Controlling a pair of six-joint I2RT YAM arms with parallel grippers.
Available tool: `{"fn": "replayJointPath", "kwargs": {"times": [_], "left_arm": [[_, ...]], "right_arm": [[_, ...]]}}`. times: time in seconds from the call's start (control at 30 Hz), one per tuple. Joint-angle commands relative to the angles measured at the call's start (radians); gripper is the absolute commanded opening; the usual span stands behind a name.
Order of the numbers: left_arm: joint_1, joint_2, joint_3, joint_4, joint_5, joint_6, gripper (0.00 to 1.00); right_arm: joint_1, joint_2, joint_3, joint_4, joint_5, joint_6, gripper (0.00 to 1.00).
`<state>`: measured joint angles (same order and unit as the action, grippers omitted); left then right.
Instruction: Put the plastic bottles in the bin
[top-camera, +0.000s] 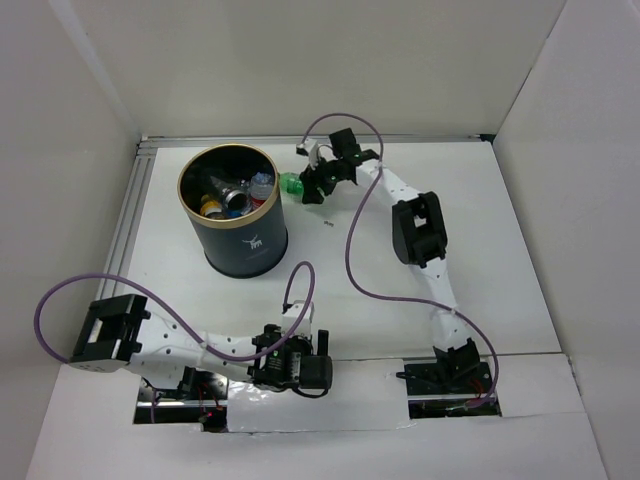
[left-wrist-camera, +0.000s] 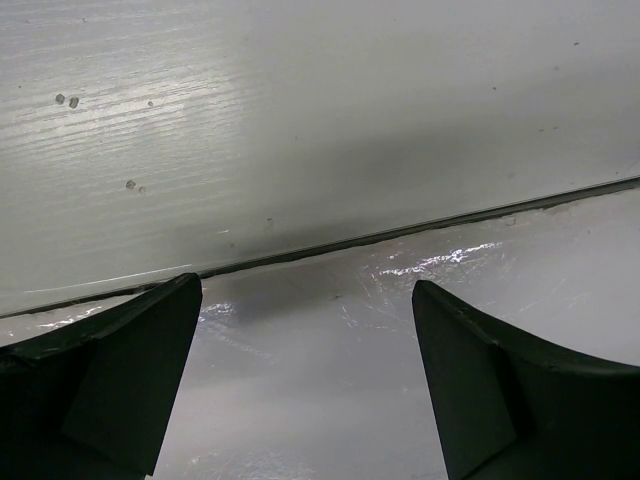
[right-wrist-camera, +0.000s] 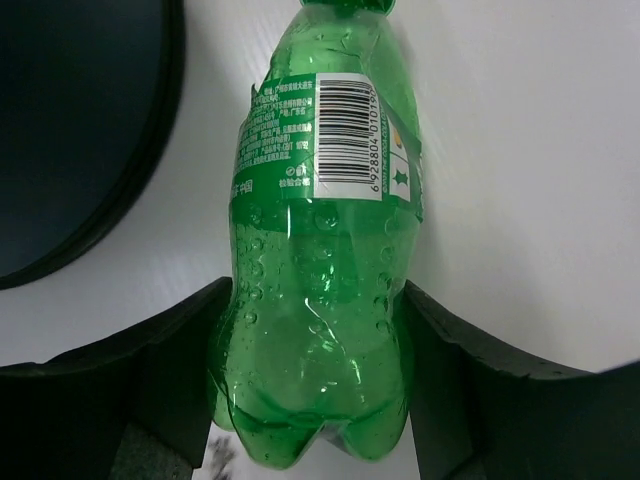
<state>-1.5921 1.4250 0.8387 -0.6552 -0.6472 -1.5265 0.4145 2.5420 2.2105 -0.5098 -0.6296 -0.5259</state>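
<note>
My right gripper will next lift the bottle and carry it over the bin's opening (top-camera: 229, 183), then let go of it, because the bin's gold rim is higher than the bottle.
A green plastic bottle (top-camera: 291, 184) (right-wrist-camera: 320, 250) with a barcode label is held just above the white table, right of the bin (top-camera: 240, 250). The bin is a black bucket with a gold rim, and its dark wall (right-wrist-camera: 80, 130) fills the upper left of the right wrist view. My right gripper (top-camera: 318, 185) (right-wrist-camera: 317, 290) is round the bottle's lower body, and both fingers press its sides. Several bottles (top-camera: 240, 190) lie inside the bin. My left gripper (top-camera: 300, 365) (left-wrist-camera: 305, 285) rests low at the table's near edge, open, with nothing between its fingers.
White walls enclose the table on three sides. An aluminium rail (top-camera: 130, 220) runs along the left edge. Shiny tape (left-wrist-camera: 400, 350) covers the near edge under the left gripper. The purple cable (top-camera: 350, 250) loops over the table by the right arm.
</note>
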Motion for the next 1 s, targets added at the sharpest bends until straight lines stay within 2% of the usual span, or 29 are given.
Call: {"fn": "replayJointPath", "kwargs": {"times": [0.0,0.13,0.3,0.53,0.73,0.83,0.97], "left_arm": [[-0.025,-0.009,0.036,-0.046,-0.049,-0.053,0.99],[-0.048,-0.020,0.026,-0.055,-0.060,-0.090,0.99],[-0.057,-0.038,0.008,-0.055,-0.069,-0.112,0.99],[-0.066,-0.038,-0.001,-0.055,-0.069,-0.112,0.99],[-0.066,-0.029,-0.001,-0.055,-0.078,-0.112,0.99],[-0.066,-0.029,-0.001,-0.055,-0.078,-0.112,0.99],[-0.066,-0.029,0.008,-0.055,-0.088,-0.112,0.99]], "right_arm": [[-0.051,-0.261,0.012,0.010,-0.074,0.066,0.20],[-0.037,-0.443,0.002,0.088,0.054,0.089,0.18],[0.020,-0.543,0.061,0.076,0.048,0.026,0.20],[0.136,-0.580,0.043,0.045,-0.015,-0.009,0.26],[0.250,-0.520,0.078,0.045,0.004,0.033,0.33],[0.285,-0.497,0.078,0.045,0.013,0.046,0.41],[0.310,-0.477,0.065,0.036,0.031,0.055,0.67]]}}
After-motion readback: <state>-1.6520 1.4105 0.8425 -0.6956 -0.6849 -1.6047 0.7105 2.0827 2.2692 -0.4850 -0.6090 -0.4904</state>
